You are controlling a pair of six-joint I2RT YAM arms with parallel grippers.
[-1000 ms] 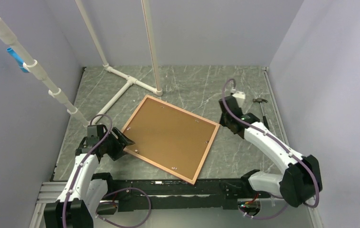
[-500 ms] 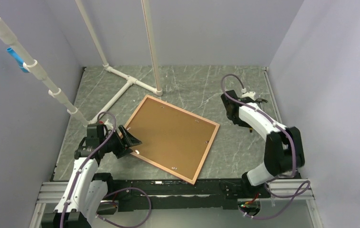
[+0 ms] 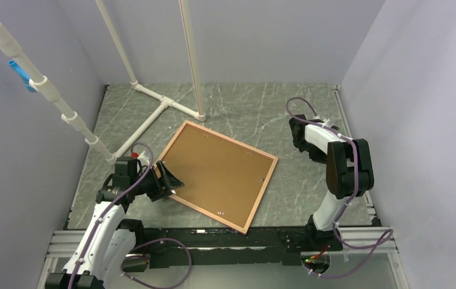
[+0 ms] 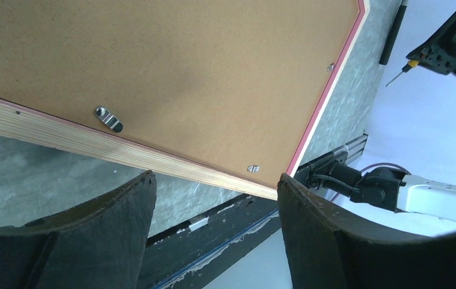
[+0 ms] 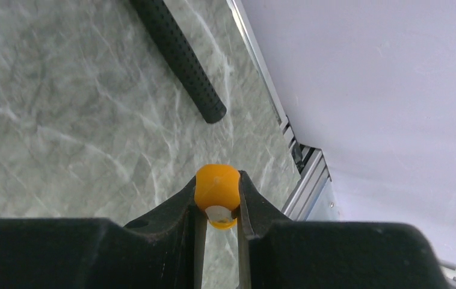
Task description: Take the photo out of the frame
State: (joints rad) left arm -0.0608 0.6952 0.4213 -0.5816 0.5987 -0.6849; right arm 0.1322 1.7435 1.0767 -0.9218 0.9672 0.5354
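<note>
My right gripper should next lower the orange-capped screwdriver (image 5: 216,189) onto the bare tabletop (image 5: 164,111) beside the black perforated handle and release it there, since that clear spot is below the gripper.
The frame (image 3: 201,211) lies face down on the table, pale wood edge (image 4: 93,141) showing round a brown backing board (image 3: 216,174). The photo is hidden beneath that board. Small metal clips (image 4: 108,118) sit on the board near the rim. My left gripper (image 3: 170,179) hangs open at the frame's left corner. Its fingers straddle the near edge without touching it, and nothing lies between them (image 4: 216,180). My right gripper (image 3: 305,139) is off the frame's right side, shut (image 5: 217,179) on a small orange-capped screwdriver (image 5: 216,189), also seen in the left wrist view (image 4: 403,69).
A white pipe stand (image 3: 165,105) rises behind the frame's far corner, with a slanted pipe (image 3: 45,90) over the left arm. A black perforated handle (image 5: 177,60) lies on the table by the right wall rail (image 5: 304,174). Grey walls close in on three sides.
My left gripper has slid right, up to the frame's left corner. My right arm has folded back towards the right wall, carrying the screwdriver away from the frame.
</note>
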